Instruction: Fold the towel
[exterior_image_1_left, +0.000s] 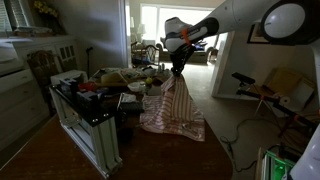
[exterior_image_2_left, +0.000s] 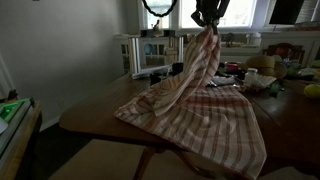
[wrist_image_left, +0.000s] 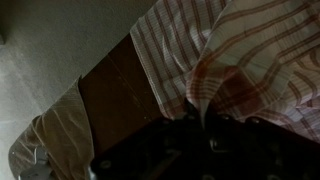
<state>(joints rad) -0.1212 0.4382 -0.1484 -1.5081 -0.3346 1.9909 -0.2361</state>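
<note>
The pinched part of the towel is still hanging above the tabletop. So next my gripper will move down and outward to the towel's far edge by the clutter, and then let go.
The towel (exterior_image_1_left: 172, 105) is cream with thin red-pink stripes. It hangs in a cone from my gripper (exterior_image_1_left: 179, 70), which is shut on a pinched part of it. Its lower part spreads over the dark wooden table (exterior_image_1_left: 150, 150). In an exterior view the towel (exterior_image_2_left: 205, 105) rises from the tabletop (exterior_image_2_left: 95, 110) to the gripper (exterior_image_2_left: 207, 20) near the top. In the wrist view the striped cloth (wrist_image_left: 230, 50) bunches into the dark jaws (wrist_image_left: 198, 115), with the table (wrist_image_left: 110, 95) below.
A white rack with black items (exterior_image_1_left: 85, 115) stands on the table beside the towel. Clutter (exterior_image_2_left: 255, 80) fills the table's far end. A chair and other furniture (exterior_image_1_left: 270, 95) stand on the floor. A green-lit device (exterior_image_2_left: 12, 108) sits beside the table's edge.
</note>
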